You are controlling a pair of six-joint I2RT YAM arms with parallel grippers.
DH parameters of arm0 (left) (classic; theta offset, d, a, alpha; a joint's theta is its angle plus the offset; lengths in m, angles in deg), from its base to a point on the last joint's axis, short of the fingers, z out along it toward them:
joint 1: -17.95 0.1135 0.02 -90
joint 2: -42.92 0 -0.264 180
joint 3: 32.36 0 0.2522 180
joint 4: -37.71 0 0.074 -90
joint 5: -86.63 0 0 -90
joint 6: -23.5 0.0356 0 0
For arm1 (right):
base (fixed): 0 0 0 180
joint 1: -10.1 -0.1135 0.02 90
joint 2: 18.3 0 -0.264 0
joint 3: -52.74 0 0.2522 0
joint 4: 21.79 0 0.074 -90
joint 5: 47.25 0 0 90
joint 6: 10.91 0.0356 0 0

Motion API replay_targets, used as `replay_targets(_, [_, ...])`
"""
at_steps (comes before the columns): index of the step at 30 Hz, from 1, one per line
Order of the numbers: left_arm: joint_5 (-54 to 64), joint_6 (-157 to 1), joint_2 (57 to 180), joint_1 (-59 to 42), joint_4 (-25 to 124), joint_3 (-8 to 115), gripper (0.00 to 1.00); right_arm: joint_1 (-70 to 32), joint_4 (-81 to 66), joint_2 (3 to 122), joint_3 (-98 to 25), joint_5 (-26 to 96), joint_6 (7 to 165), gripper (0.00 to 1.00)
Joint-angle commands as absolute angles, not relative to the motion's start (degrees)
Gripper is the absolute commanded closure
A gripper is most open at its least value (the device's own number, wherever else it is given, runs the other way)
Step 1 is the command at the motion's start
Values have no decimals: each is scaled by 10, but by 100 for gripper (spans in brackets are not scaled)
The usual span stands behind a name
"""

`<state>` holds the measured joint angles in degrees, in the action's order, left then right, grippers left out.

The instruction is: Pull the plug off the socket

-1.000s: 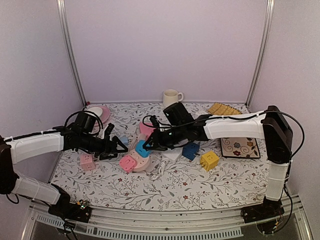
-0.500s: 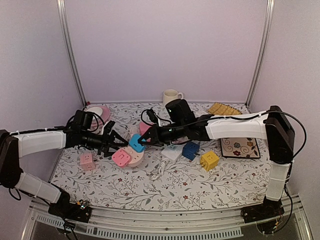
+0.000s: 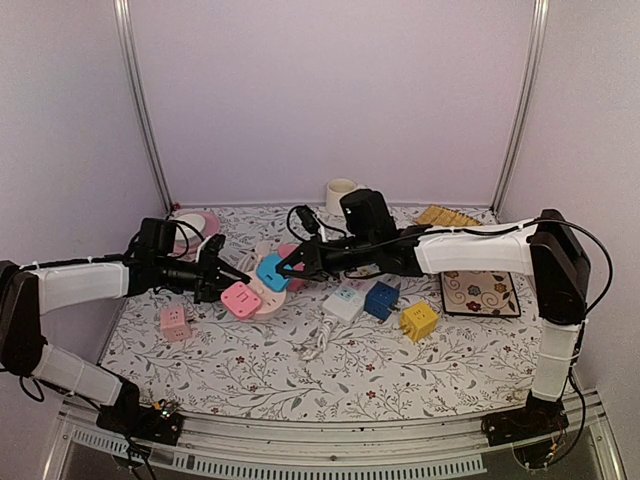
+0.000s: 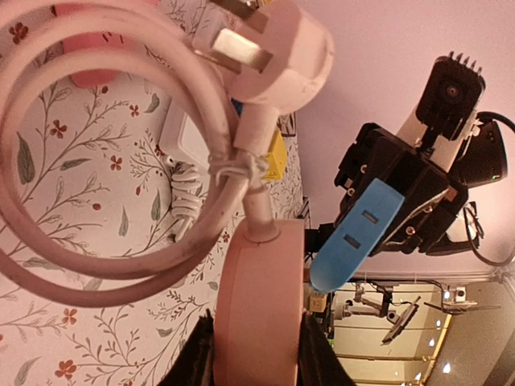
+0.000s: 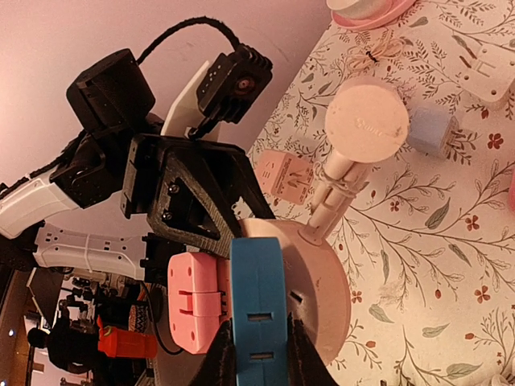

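The empty tabletop lies below my right gripper, nearer my base, so that gripper should move down and back off the disc to release the blue plug [image 3: 271, 272] there.
The socket [image 3: 266, 303] is a round pale-pink disc with a white cord; it hangs above the table. My left gripper [image 3: 216, 281] is shut on its rim, and in the left wrist view the socket [image 4: 259, 281] sits clamped between the dark fingers [image 4: 199, 358]. A blue plug [image 3: 271, 272] is just clear of the disc's face, with my right gripper [image 3: 291, 267] shut on it. In the right wrist view the blue plug [image 5: 257, 297] is between the fingers [image 5: 220, 363], beside a pink plug [image 5: 193, 301] on the socket [image 5: 318, 277]. The blue plug's prongs are not seated.
The cord's white plug [image 4: 282, 40] dangles by the disc. On the floral table lie a pink cube socket [image 3: 175, 322], white adapter [image 3: 345, 303], blue cube [image 3: 381, 299], yellow cube [image 3: 419, 321], patterned mat [image 3: 480, 295], pink plate [image 3: 196, 226] and a cup [image 3: 340, 190].
My left gripper has closed on the round socket. Both grippers, socket and plugs have risen off the table and shifted back and left.
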<state>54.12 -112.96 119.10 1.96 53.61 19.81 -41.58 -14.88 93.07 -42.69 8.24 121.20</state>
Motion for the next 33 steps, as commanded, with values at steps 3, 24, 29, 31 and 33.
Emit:
replay_targets(3, [500, -1102, 1206, 24, 578, 195, 99, -415, -271, 907, -447, 41, 1226, 98])
replay_targets(24, [360, -1051, 1163, 24, 634, 237, 100, -403, -104, 822, -325, 143, 1164, 97])
replay_targets(29, [358, -1050, 1164, 24, 636, 249, 100, -409, -94, 761, -201, 174, 1176, 97])
replay_targets(31, [358, -1049, 1164, 23, 635, 253, 100, -415, -96, 740, -159, 185, 1184, 97])
replay_targets(33, [358, -1048, 1167, 22, 635, 257, 100, -423, -98, 724, -121, 195, 1197, 97])
